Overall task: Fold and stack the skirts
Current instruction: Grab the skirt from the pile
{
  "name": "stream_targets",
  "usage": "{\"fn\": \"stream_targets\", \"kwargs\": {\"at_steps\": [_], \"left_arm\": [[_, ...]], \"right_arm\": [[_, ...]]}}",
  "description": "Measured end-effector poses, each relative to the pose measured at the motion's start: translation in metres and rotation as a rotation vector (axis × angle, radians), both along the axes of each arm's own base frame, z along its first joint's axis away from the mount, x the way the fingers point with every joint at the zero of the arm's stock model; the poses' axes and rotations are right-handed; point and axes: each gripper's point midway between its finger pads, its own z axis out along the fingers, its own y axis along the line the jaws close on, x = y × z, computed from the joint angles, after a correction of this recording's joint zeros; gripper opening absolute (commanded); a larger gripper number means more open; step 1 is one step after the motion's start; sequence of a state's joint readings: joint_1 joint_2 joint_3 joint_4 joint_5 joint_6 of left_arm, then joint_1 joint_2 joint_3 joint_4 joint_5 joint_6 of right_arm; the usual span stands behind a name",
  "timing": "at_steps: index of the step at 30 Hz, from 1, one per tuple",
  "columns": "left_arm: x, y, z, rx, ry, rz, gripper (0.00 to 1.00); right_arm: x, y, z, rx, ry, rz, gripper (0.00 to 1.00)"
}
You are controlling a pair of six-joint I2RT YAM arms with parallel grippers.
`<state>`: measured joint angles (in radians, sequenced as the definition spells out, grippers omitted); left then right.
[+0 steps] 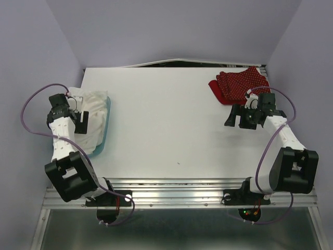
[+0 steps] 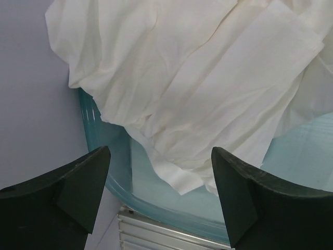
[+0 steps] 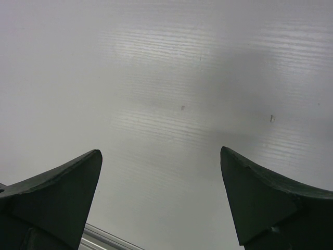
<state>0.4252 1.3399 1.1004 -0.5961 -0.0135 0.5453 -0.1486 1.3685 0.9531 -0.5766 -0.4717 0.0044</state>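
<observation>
The left gripper needs to lower its fingers slightly back onto the white skirt's near folded edge (image 1: 80,138) (image 2: 164,146) next, since that edge lies below the left gripper, lined up between its fingers.
The white skirt (image 1: 94,112) lies crumpled and wrinkled in a translucent teal tub (image 1: 106,127) at the table's left edge. My left gripper (image 1: 83,122) hangs over it, open, with nothing between its fingers. In the left wrist view the white skirt (image 2: 197,78) fills the upper frame, and one corner hangs between the spread tips of the left gripper (image 2: 160,151) without touching them. The red polka-dot skirt (image 1: 242,83) sits bunched at the far right corner. My right gripper (image 1: 235,119) hovers just in front of it, open and empty, and the right wrist view shows the right gripper (image 3: 160,151) over bare table.
The tub's rim (image 2: 112,182) curves below the cloth, with the aluminium rail (image 2: 156,229) just beyond it. The white table (image 1: 166,125) spreads between the two arms. Purple walls close in left, right and behind.
</observation>
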Motion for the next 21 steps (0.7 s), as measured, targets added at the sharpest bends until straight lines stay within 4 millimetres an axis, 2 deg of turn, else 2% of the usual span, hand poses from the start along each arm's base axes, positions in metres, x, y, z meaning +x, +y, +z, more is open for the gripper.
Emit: {"fn": "stream_targets", "kwargs": {"at_steps": [6, 12, 18, 21], "left_arm": [[-0.029, 0.019, -0.036, -0.027, 0.133, 0.058, 0.9], [-0.038, 0.033, -0.055, -0.05, 0.197, 0.083, 0.89], [-0.038, 0.03, -0.086, -0.108, 0.247, 0.06, 0.85], [-0.041, 0.025, -0.103, -0.144, 0.269, 0.049, 0.72]], "right_arm": [[0.004, 0.0, 0.003, 0.0, -0.01, 0.006, 1.0], [0.004, 0.0, 0.003, -0.002, -0.011, 0.008, 1.0], [0.005, 0.0, 0.003, -0.002, -0.01, 0.009, 1.0], [0.005, 0.0, 0.003, -0.002, -0.009, 0.008, 1.0]]}}
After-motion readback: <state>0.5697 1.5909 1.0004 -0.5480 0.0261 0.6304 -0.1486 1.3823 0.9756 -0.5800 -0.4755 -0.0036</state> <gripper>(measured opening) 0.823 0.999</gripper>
